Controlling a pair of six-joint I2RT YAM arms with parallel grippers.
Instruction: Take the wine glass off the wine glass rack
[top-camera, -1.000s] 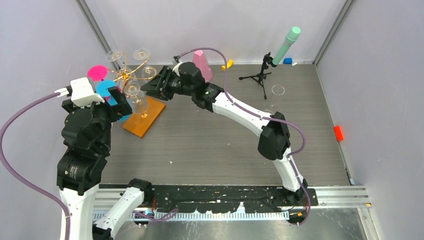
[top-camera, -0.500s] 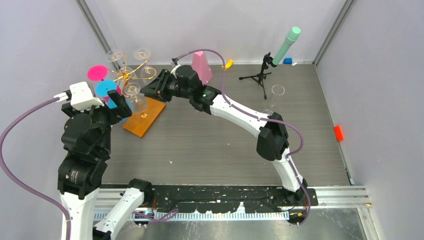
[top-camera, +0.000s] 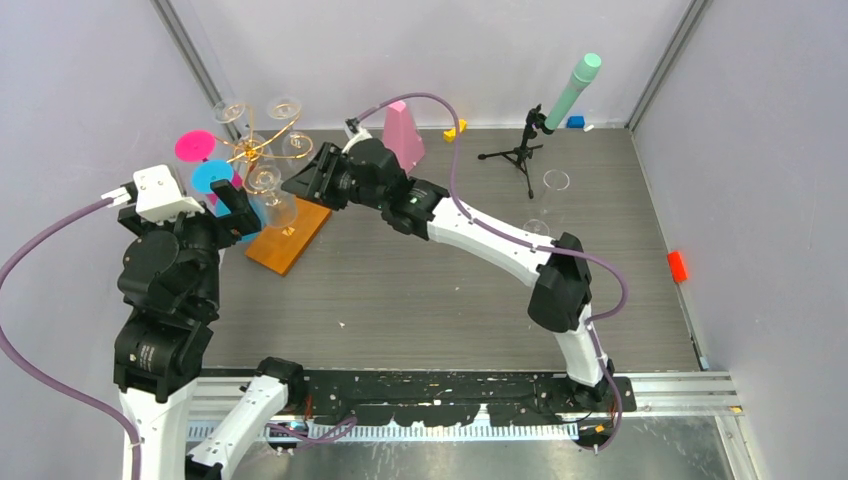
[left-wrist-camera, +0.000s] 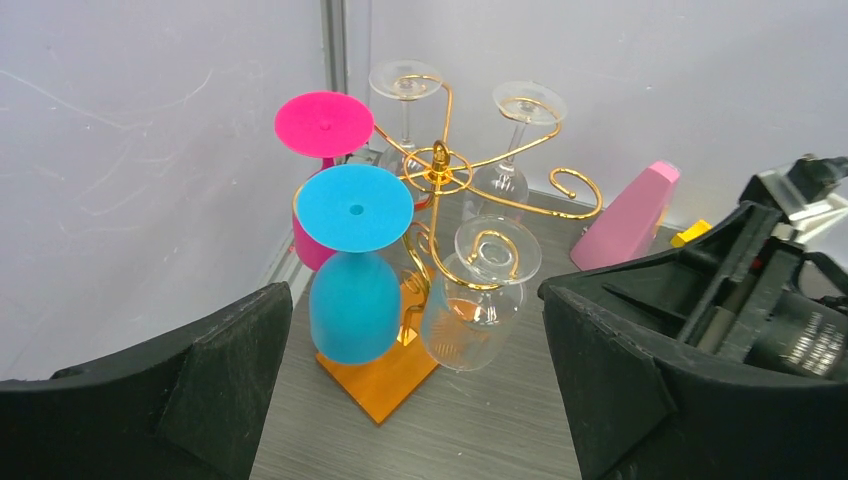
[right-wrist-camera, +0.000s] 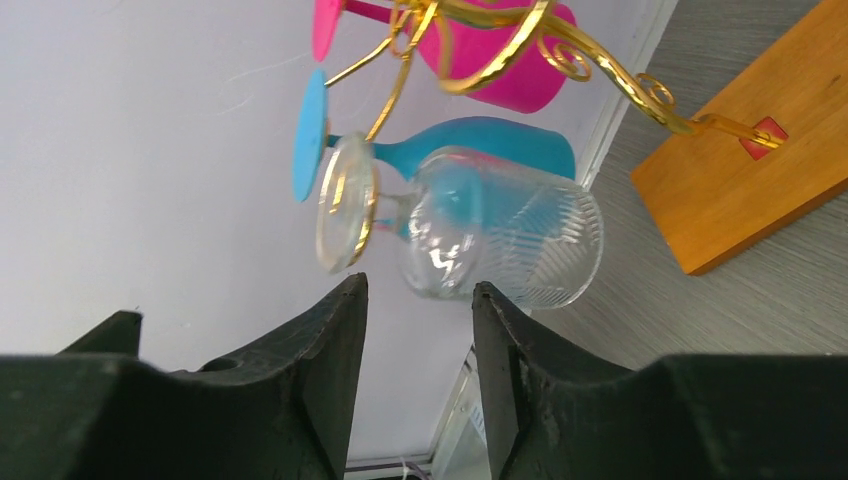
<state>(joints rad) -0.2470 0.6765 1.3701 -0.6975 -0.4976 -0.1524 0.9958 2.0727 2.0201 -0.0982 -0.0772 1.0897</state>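
The ribbed glass's round foot (top-camera: 265, 179) (right-wrist-camera: 343, 225) is still above the gap of my right gripper, so that gripper will next go up and move left in the top view to close on it.
The wine glass rack (top-camera: 255, 150) is gold wire on an orange-brown wooden base (top-camera: 290, 235) at the back left. A clear ribbed wine glass (top-camera: 275, 200) hangs upside down on its nearest arm, beside a blue glass (top-camera: 215, 180) and a pink glass (top-camera: 195, 145); two more clear glasses hang behind. My right gripper (top-camera: 302, 182) is open just right of the ribbed glass; in the right wrist view its gap (right-wrist-camera: 418, 290) sits just short of the glass (right-wrist-camera: 500, 235). My left gripper (top-camera: 235, 205) is open wide and empty, with the rack (left-wrist-camera: 437, 178) and ribbed glass (left-wrist-camera: 475, 310) ahead of it (left-wrist-camera: 415, 330).
A pink wedge (top-camera: 403, 135) stands behind the right wrist. A black tripod with a mint-green tube (top-camera: 520, 150) stands at the back right, with small yellow (top-camera: 455, 130) and blue (top-camera: 575, 122) blocks near the wall. A red block (top-camera: 678, 266) lies at the right edge. Walls close in behind and left.
My right gripper has barely moved, edging slightly nearer, and its elbow has swung slightly right. My left wrist has shifted slightly left. No glass has left the rack.
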